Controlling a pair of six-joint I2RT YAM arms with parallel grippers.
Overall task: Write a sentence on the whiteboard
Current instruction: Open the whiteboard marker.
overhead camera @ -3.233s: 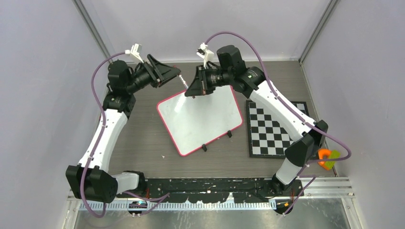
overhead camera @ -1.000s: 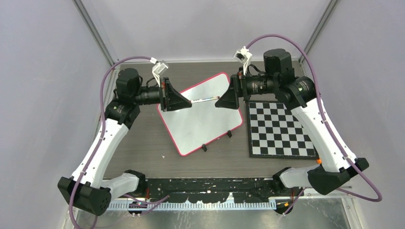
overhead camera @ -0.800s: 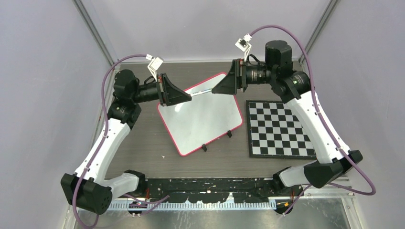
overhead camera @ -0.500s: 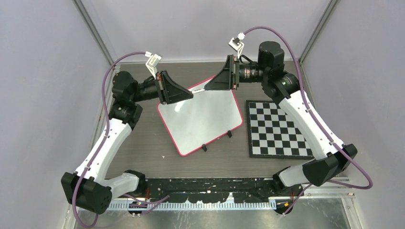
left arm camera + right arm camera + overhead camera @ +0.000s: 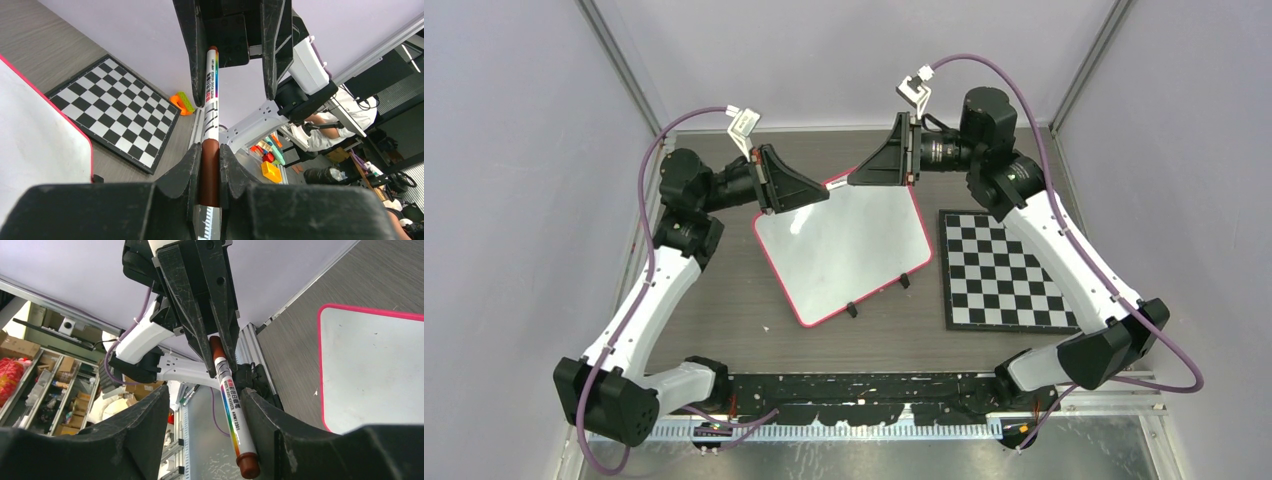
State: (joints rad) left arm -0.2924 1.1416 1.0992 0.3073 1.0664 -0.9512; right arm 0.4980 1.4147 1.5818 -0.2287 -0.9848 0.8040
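Note:
The marker's cap should go onto bare tabletop beside the whiteboard next, so my left gripper should swing down to its left in the top view and let go of the cap there.
The whiteboard lies blank on the table, pink-rimmed, with two black feet at its near edge; no sentence shows on it. Above its far corner my left gripper is shut on the brown cap of a white marker. In the left wrist view the marker runs straight out from my left gripper into the right gripper. The right gripper stands open around the marker's brown rear end, which rests against one finger. A wide gap remains on the other side.
A black-and-white checkered board lies right of the whiteboard. An orange and green piece sits beyond its near right corner. Grey walls close the table at the back and sides. Both arms arch over the whiteboard's far edge.
Both grippers have moved toward the back of the table and closer together. The right gripper has slid over the marker's free end, and its jaws have narrowed.

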